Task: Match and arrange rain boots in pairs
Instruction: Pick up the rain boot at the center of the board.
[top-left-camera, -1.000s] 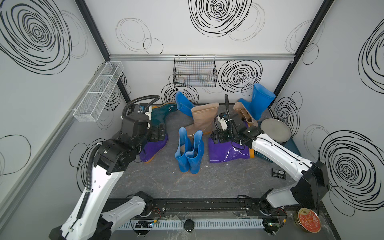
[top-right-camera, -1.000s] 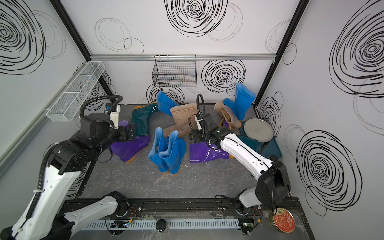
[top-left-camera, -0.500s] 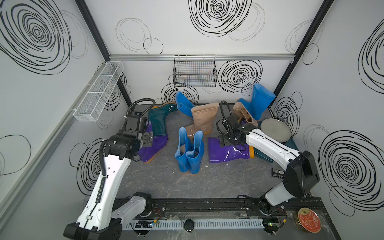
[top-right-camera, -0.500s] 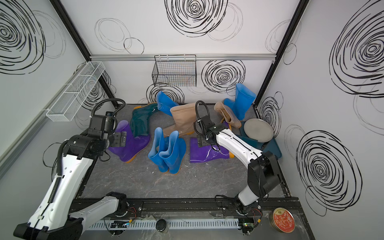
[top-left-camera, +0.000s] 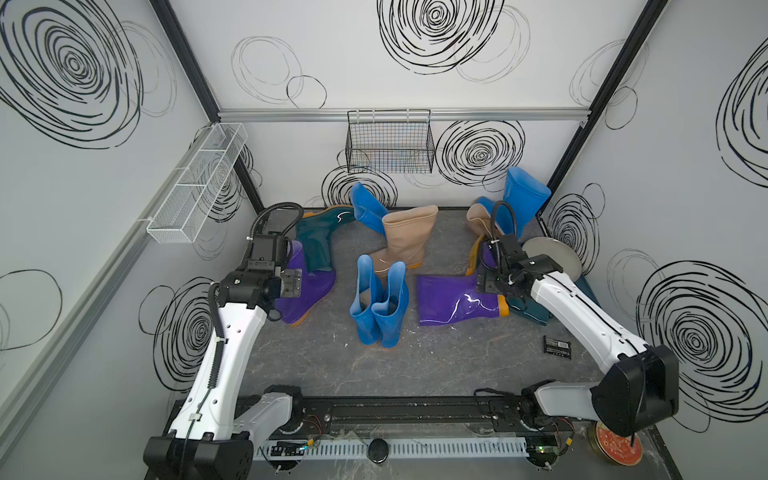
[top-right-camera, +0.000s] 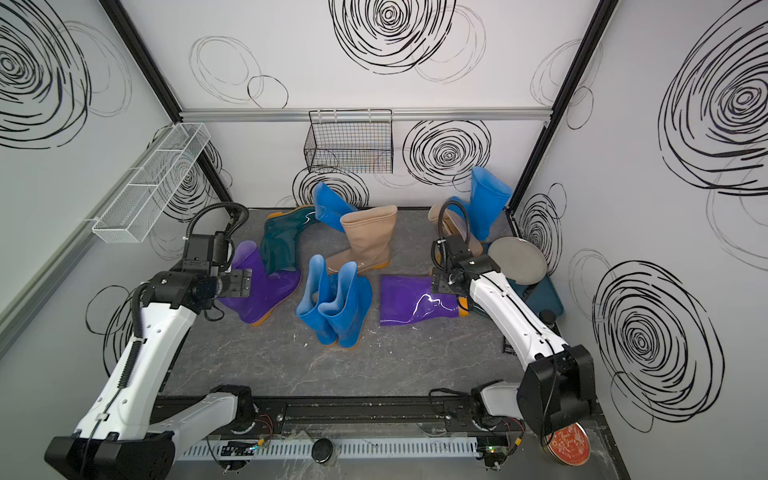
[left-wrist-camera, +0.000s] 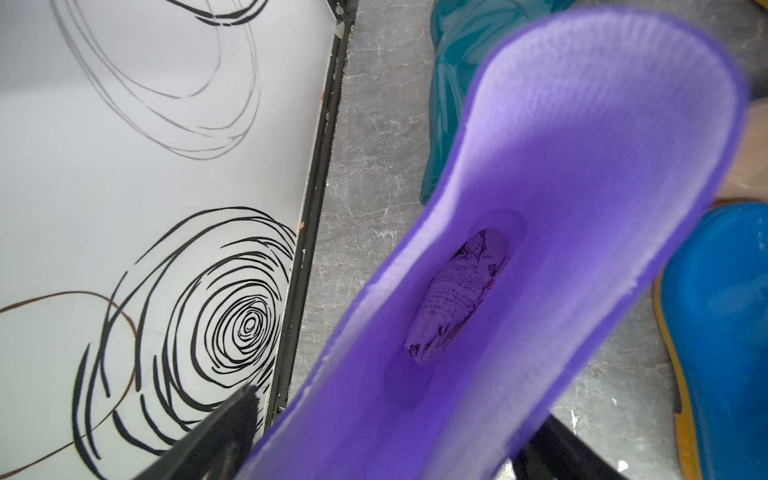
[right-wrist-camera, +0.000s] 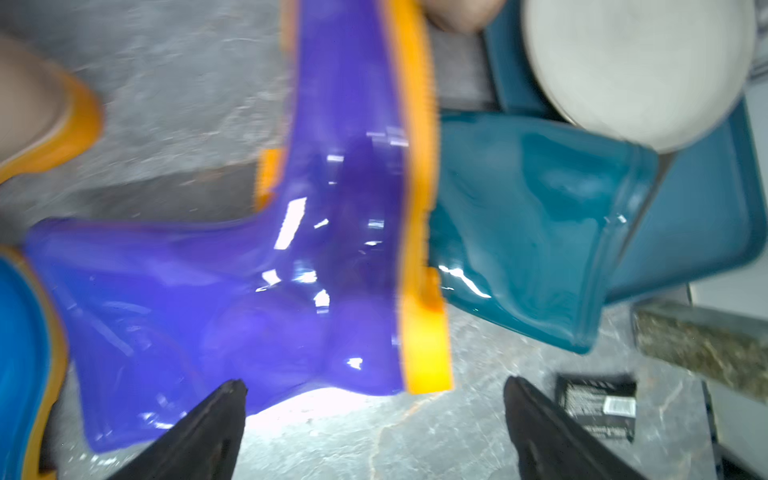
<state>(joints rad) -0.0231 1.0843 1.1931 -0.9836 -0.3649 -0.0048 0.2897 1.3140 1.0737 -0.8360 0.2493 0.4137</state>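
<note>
My right gripper is above the orange heel of the lying purple boot (top-left-camera: 503, 305) (right-wrist-camera: 427, 348). Next it will lower its open fingers on either side of that heel, where bare floor leaves room.
An upright purple rain boot (top-left-camera: 311, 286) stands at the left. My left gripper (top-left-camera: 293, 282) sits over its top. In the left wrist view the boot's mouth (left-wrist-camera: 561, 187) fills the gap between the two wide-set fingers (left-wrist-camera: 216, 432). The other purple boot (top-left-camera: 453, 297) lies on its side at the right. My right gripper (right-wrist-camera: 374, 415) hangs open by its orange heel (right-wrist-camera: 424, 332), with the heel's end just reaching in between the fingers. A blue pair (top-left-camera: 380, 307) stands in the middle. A tan (top-left-camera: 405, 241) boot stands behind, and teal (top-left-camera: 318, 241) and blue (top-left-camera: 368, 208) boots lie there. Another teal boot (right-wrist-camera: 519, 232) lies under the right arm.
A grey plate (top-left-camera: 552, 259) rests on a teal tray (top-left-camera: 586, 291) by the right wall. A blue boot (top-left-camera: 521, 197) and a tan boot (top-left-camera: 478, 218) fill the back right corner. A small black packet (top-left-camera: 557, 347) lies on the floor. A wire basket (top-left-camera: 390, 143) hangs on the back wall.
My left arm has lowered and its gripper now straddles the upright purple boot's top. My right gripper has slid rightward along the lying purple boot to its heel.
</note>
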